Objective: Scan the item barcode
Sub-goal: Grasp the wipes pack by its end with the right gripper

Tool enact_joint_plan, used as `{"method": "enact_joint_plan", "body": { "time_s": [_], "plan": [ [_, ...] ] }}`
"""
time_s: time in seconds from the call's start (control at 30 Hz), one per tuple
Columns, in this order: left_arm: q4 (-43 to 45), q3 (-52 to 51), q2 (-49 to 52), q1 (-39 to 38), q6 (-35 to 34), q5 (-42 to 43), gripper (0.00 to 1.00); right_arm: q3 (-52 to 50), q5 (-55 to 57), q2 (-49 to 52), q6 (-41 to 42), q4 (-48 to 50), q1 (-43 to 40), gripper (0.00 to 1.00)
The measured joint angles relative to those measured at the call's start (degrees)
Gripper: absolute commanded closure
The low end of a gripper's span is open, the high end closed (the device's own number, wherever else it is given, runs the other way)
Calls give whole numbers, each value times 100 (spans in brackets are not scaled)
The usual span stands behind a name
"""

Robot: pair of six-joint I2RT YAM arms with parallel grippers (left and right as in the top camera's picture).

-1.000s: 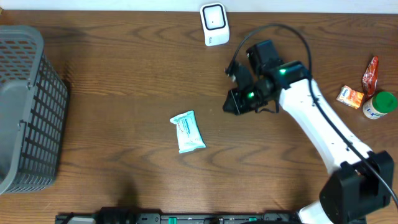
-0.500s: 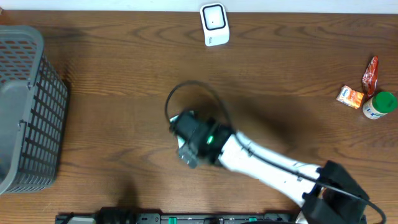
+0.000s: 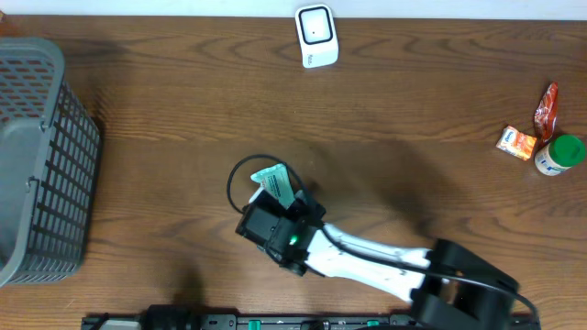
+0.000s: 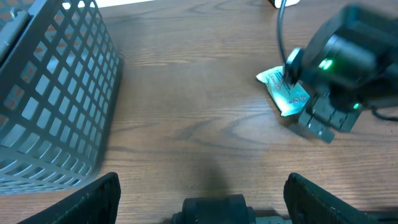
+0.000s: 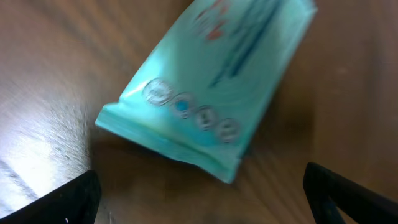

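Note:
I need to move my right gripper down and outward until the packet's near edge (image 5: 166,144) is between its open fingers, because that edge is farther outward and lower than the gripper.
The item is a teal and white packet (image 3: 276,181) lying flat on the wooden table, mid-table. In the right wrist view the packet (image 5: 211,81) fills the upper frame, blurred. My right gripper (image 5: 199,199) hovers just behind its near edge, open wide, with nothing between the fingers (image 5: 74,196). From overhead the right wrist (image 3: 275,229) covers the packet's lower half. The white barcode scanner (image 3: 316,35) stands at the far edge. My left gripper (image 4: 202,199) is open and empty near the front edge, with the packet (image 4: 283,93) off to its right.
A grey mesh basket (image 3: 37,156) sits at the left edge and also shows in the left wrist view (image 4: 50,93). At the far right lie an orange packet (image 3: 518,142), a green-lidded bottle (image 3: 559,154) and a red sachet (image 3: 547,108).
My right arm has swung from near the scanner down and left to sit over the packet. Its jaws have opened wide. The packet and the left arm have stayed put.

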Motion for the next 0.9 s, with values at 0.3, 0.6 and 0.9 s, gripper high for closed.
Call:
{"method": "enact_joint_plan", "body": {
  "time_s": [0.3,0.6,0.9],
  "plan": [
    [0,0,0,-2,0,0,16,177,702,525,-372,422,457,1],
    [0,0,0,-2,0,0,16,496,1268,1027,-638,857,444,43],
    [-2,0,0,-2,0,2,16,1047,1475,1478,-424,-424,-511,99]
  ]
}}
